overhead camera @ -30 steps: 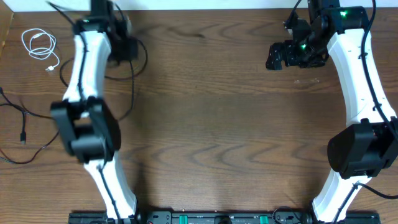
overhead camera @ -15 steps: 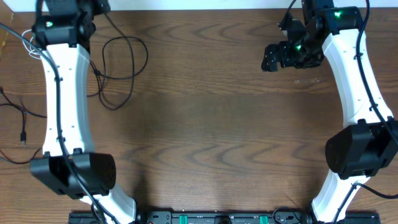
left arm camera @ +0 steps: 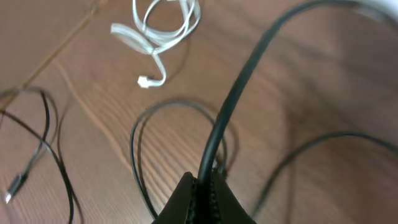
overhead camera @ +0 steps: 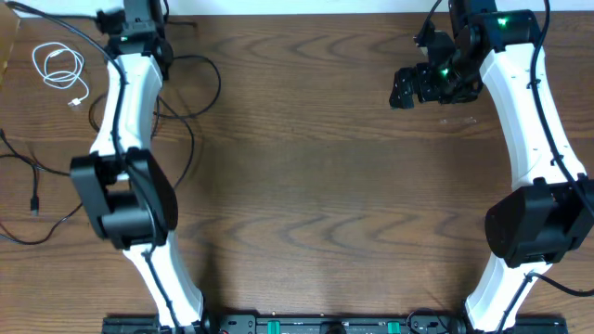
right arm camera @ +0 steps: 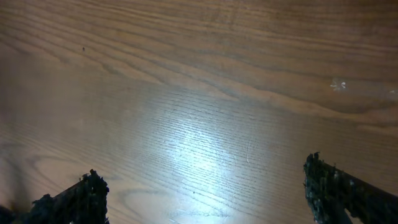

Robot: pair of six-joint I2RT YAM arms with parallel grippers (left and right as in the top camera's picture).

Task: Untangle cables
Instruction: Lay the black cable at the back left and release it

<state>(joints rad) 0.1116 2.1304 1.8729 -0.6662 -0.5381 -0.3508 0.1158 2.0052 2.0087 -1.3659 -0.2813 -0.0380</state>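
Note:
The thick black cable is held up off the table, so next my left gripper will lower toward the wood by its loops, then open.
My left gripper (left arm camera: 202, 190) is shut on a thick black cable (left arm camera: 239, 93) and holds it up near the table's back left (overhead camera: 135, 28). More of this black cable lies in loops (overhead camera: 190, 93) on the wood beside the left arm. A coiled white cable (overhead camera: 58, 70) lies at the far left; it also shows in the left wrist view (left arm camera: 163, 28). A thin black cable (overhead camera: 32, 190) trails along the left edge. My right gripper (overhead camera: 401, 90) is open and empty above bare wood at the back right, its fingertips wide apart in the right wrist view (right arm camera: 205, 193).
The wooden table (overhead camera: 325, 186) runs to a pale wall at the back. The right arm's base (overhead camera: 534, 227) stands at the front edge, toward the right. A bar with connectors (overhead camera: 316, 325) lines the front edge.
My left arm swung left toward the back left corner, carrying the black cable. The cable loops on the table shifted. The right arm barely moved.

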